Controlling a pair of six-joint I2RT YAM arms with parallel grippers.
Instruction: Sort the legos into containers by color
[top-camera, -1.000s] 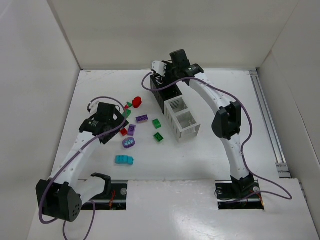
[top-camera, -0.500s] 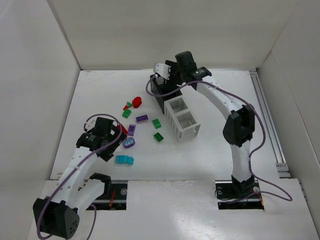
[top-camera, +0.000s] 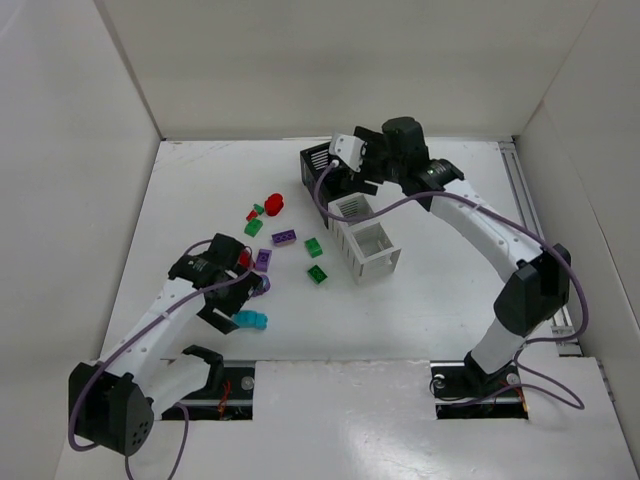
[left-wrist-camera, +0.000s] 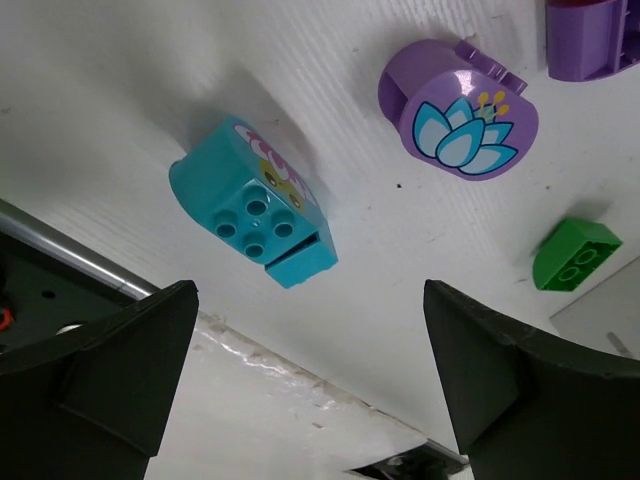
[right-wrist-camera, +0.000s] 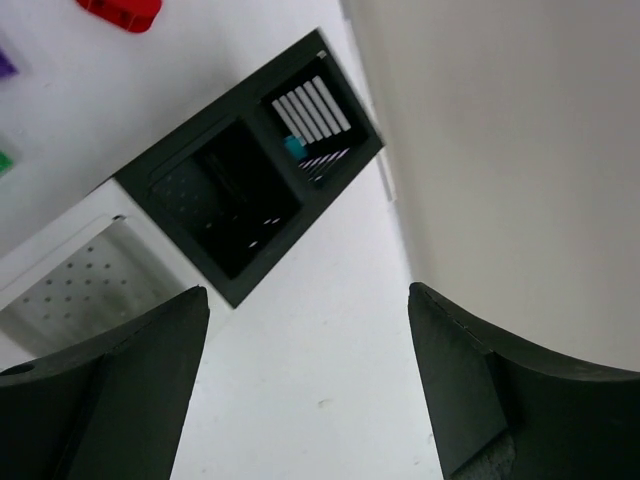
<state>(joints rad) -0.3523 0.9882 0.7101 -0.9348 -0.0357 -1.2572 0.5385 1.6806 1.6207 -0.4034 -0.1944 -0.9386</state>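
My left gripper shifts down and toward the left in the wrist view next, where the cyan lego lies below, fingers astride its studded part (top-camera: 244, 319) (left-wrist-camera: 257, 217).
Several legos lie loose left of the containers: a red one (top-camera: 273, 205), green ones (top-camera: 314, 246) and purple ones (top-camera: 284, 237). A cyan lego (left-wrist-camera: 255, 215) lies studs-up on the table, just beyond the tips of my open left gripper (left-wrist-camera: 310, 380), and nothing is between its fingers. Next to it are a round purple flower lego (left-wrist-camera: 458, 110) and a green one (left-wrist-camera: 575, 255). My right gripper (right-wrist-camera: 310, 380) is open and empty beside the black containers (right-wrist-camera: 250, 170). A cyan lego (right-wrist-camera: 294, 147) lies in the far black one. The white containers (top-camera: 365, 240) adjoin them.
The left gripper (top-camera: 235, 295) hovers close to the table's near edge, with the cyan lego (top-camera: 249, 320) below it. White walls stand at the back and on both sides. A metal rail (top-camera: 535, 240) runs along the right side of the table.
The left arm has swung toward the near edge and stopped over the cyan lego. The right gripper has pulled back to the right from above the far black container.
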